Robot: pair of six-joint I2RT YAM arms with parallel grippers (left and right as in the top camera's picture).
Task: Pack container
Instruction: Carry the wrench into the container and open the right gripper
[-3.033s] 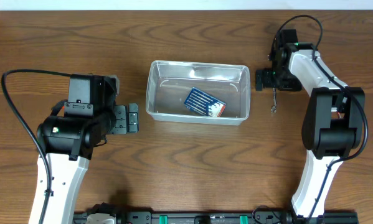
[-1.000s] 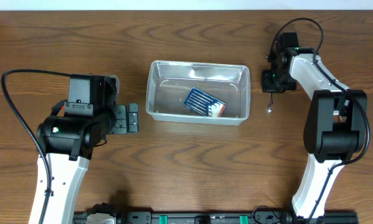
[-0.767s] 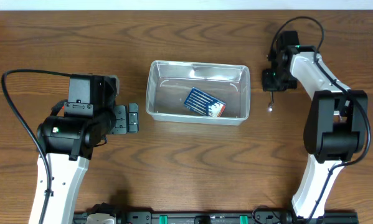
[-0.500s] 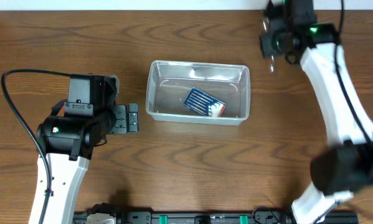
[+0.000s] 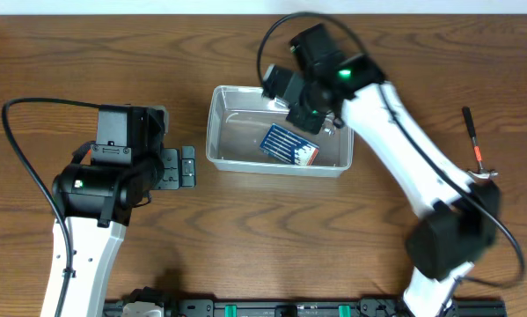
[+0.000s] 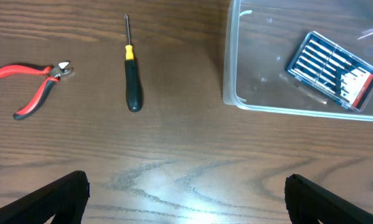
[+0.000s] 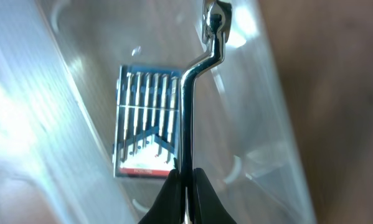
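Note:
My right gripper moves down into the clear container [image 5: 237, 158] next and releases the bent silver tool there. The container's bare bottom [image 5: 271, 117] beside the blue case lies below my right gripper.
The clear container [image 5: 237, 158] stands mid-table with a blue case of small screwdrivers [image 5: 289, 145] lying in it. My right gripper [image 5: 323, 119] hangs over the container's right half, shut on a bent silver metal tool [image 7: 187, 106]. In the right wrist view the jaws [image 7: 186, 182] pinch the tool's shank, and its hooked end [image 7: 215, 18] reaches over the container's inside beside the case [image 7: 146, 124]. My left gripper [image 5: 188, 167] rests open left of the container [image 6: 233, 74], its fingertips [image 6: 58, 198] wide apart with nothing between them.
In the left wrist view, red-handled pliers [image 6: 33, 84] and a black-and-yellow screwdriver [image 6: 131, 71] lie on the wood left of the container. A slim black-and-red tool [image 5: 472, 141] lies at the table's right, beyond the right arm's elbow.
The right arm has swung from the far right of the table leftward to above the container, carrying the metal tool. The black-and-red tool on the right now shows. The left arm has not moved.

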